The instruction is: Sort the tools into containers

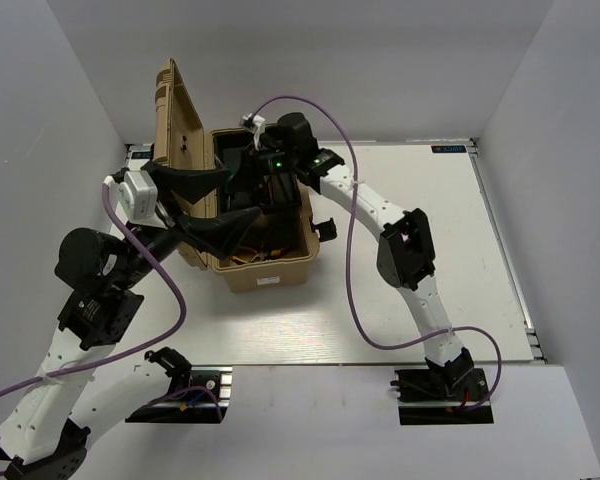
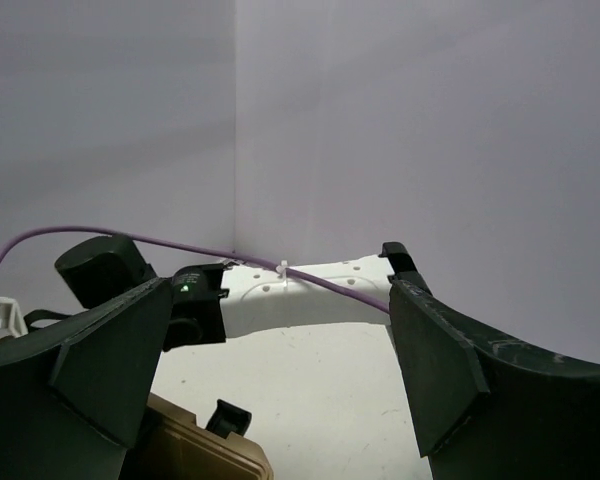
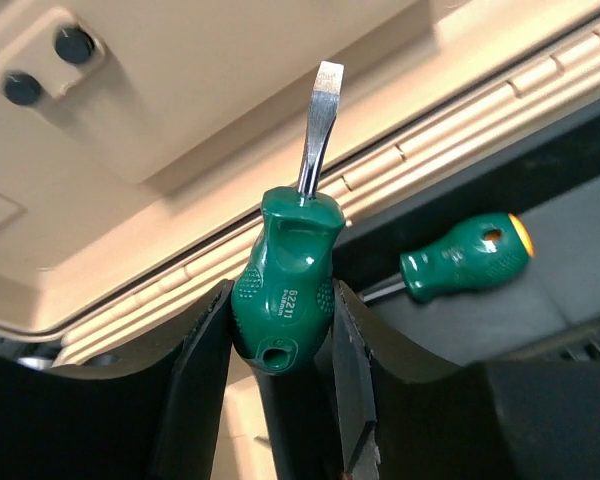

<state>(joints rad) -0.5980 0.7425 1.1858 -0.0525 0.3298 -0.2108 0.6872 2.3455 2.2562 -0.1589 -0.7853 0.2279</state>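
The matching green screwdriver already lies on the black compartment's bottom, so I will move my right gripper toward the right in its wrist view, over that bottom.
My right gripper (image 3: 280, 330) is shut on a short green-handled screwdriver (image 3: 285, 285), blade pointing up toward the tan lid (image 3: 230, 90). A second green screwdriver (image 3: 462, 260) lies in a black compartment to the right. In the top view the right gripper (image 1: 267, 180) is down inside the open tan toolbox (image 1: 270, 275). My left gripper (image 1: 223, 205) is open and empty over the box's left side. In its wrist view its fingers (image 2: 435, 370) are spread wide above the box corner (image 2: 210, 455). The yellow-and-orange-handled pliers lie in the front of the box.
The toolbox lid (image 1: 178, 130) stands upright on the left of the box. The right arm (image 2: 300, 300) and its purple cable (image 2: 180, 243) cross the left wrist view. White walls enclose the table (image 1: 410, 250).
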